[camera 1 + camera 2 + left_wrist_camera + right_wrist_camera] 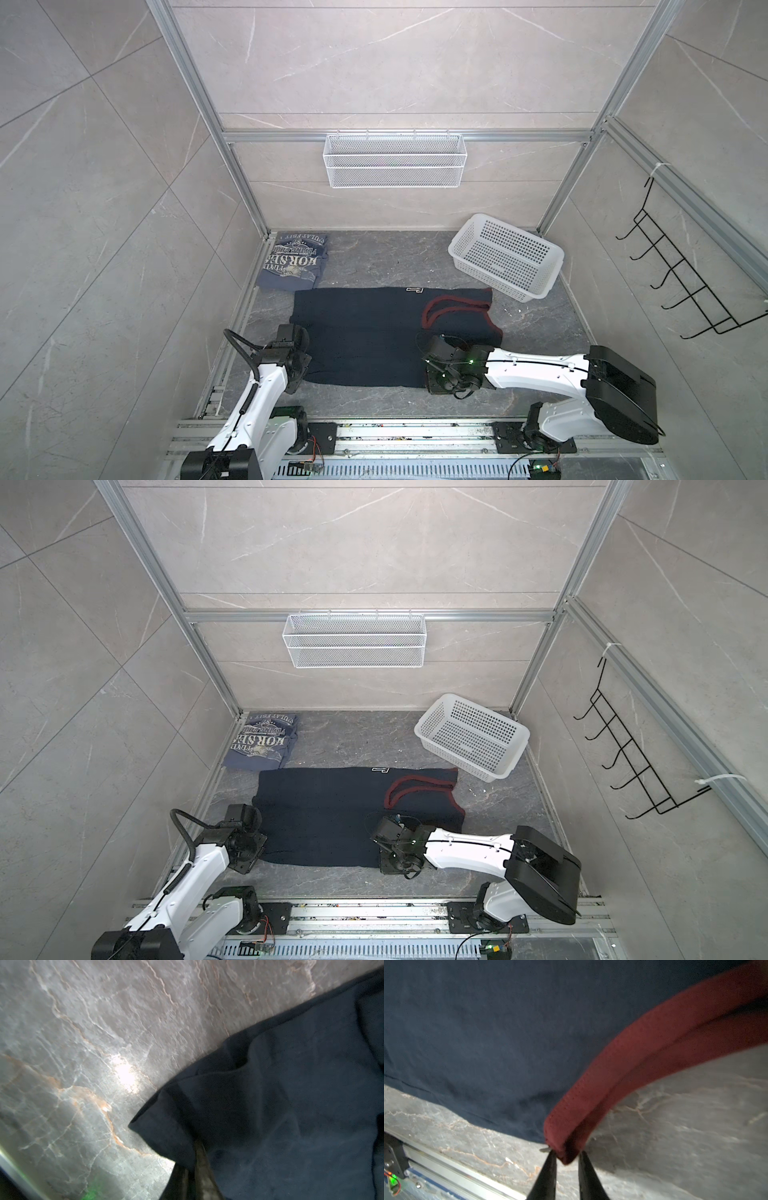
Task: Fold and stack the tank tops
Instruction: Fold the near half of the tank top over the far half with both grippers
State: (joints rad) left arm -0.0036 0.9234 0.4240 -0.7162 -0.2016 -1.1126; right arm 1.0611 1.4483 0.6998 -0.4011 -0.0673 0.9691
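I should move my left gripper outward to the navy top's far corner (301,294) by the slate-blue tank top and let go there, because the cloth is still spread wide.
A dark navy tank top (365,328) (332,808) with maroon trim lies spread flat across the middle of the dark stone table in both top views. Behind it at the far left, a slate-blue tank top (293,262) (262,742) with white lettering lies folded. At the navy top's near left corner my left gripper (190,1159) is shut on the hem, and the cloth drapes over the fingers. My right gripper (566,1155) is shut on the folded maroon strap (643,1043) at the near right corner; in a top view the right wrist (449,365) covers that grip.
A white perforated plastic basket (490,276) stands tilted at the back right of the table. On the back wall hangs a white wire basket (392,160), and a black hook rack (681,282) is on the right wall. An aluminium rail (374,432) runs along the front edge.
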